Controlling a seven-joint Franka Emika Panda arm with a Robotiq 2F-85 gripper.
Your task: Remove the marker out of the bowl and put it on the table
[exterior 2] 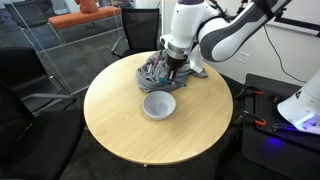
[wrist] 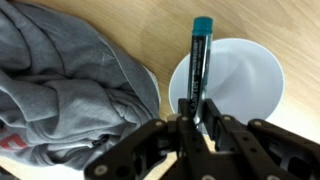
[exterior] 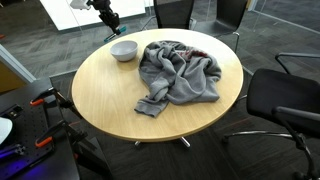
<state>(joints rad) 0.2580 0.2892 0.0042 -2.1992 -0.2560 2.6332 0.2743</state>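
Note:
The tabletop beside the bowl is bare, so I should move my gripper back past the bowl, lower it to that open wood and let go of the black marker.
A dark marker with a teal cap (wrist: 198,60) is held between my gripper's fingers (wrist: 195,118), which are shut on its lower part. In the wrist view the marker lies over the left rim of the white bowl (wrist: 245,85), its cap pointing away from me. The bowl stands on the round wooden table in both exterior views (exterior: 124,50) (exterior 2: 159,104). My gripper (exterior 2: 171,68) hangs above the table just behind the bowl, next to the grey cloth. It also shows at the top edge of an exterior view (exterior: 107,17).
A crumpled grey garment (exterior: 180,72) (exterior 2: 153,70) (wrist: 60,80) lies on the table (exterior: 105,95) beside the bowl. Black office chairs (exterior: 285,105) surround the table. A glass partition stands behind it.

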